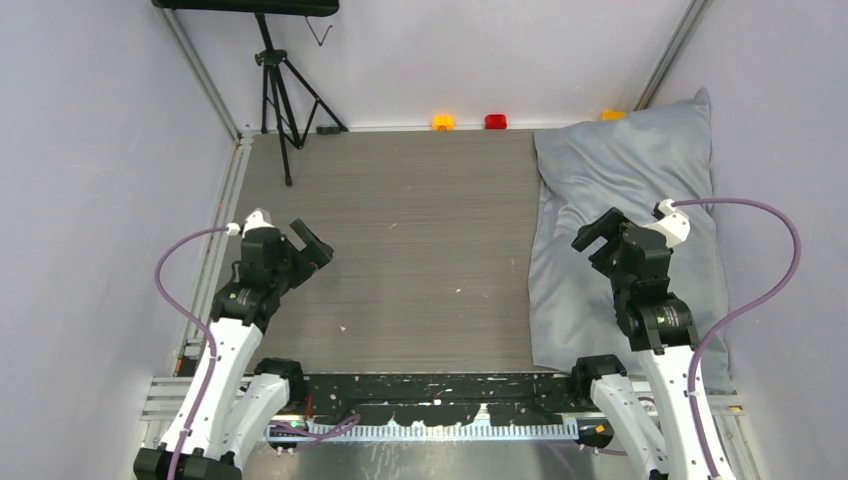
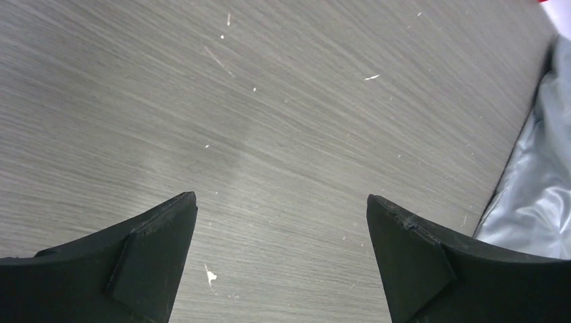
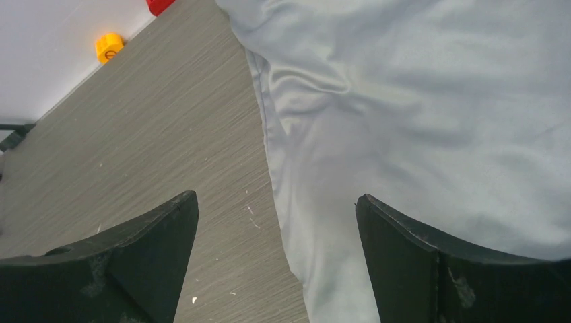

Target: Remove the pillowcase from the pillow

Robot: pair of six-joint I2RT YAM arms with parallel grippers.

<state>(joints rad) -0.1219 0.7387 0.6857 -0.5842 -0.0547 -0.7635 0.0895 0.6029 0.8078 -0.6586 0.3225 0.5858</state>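
The robot's right gripper is going to come down next onto the pillowcase's cloth, just inside the pillowcase's long edge (image 1: 546,246) (image 3: 295,214) that faces the empty table.
The grey-blue pillowcase (image 1: 625,190) lies plump and wrinkled along the right side of the table, from the back wall to the near edge. It fully covers the pillow, so no white or yellow cushion shows. My right gripper (image 1: 597,236) is open and empty, hovering over the pillowcase's left edge (image 3: 404,101); its jaws straddle that edge (image 3: 277,202). My left gripper (image 1: 312,246) is open and empty above bare table at the left (image 2: 281,199). A strip of the pillowcase (image 2: 539,188) shows at the right of the left wrist view.
A black tripod (image 1: 280,90) stands at the back left. A yellow block (image 1: 442,122), a red block (image 1: 495,121) and an orange block (image 1: 611,114) sit along the back wall. Grey walls close in the left, back and right sides.
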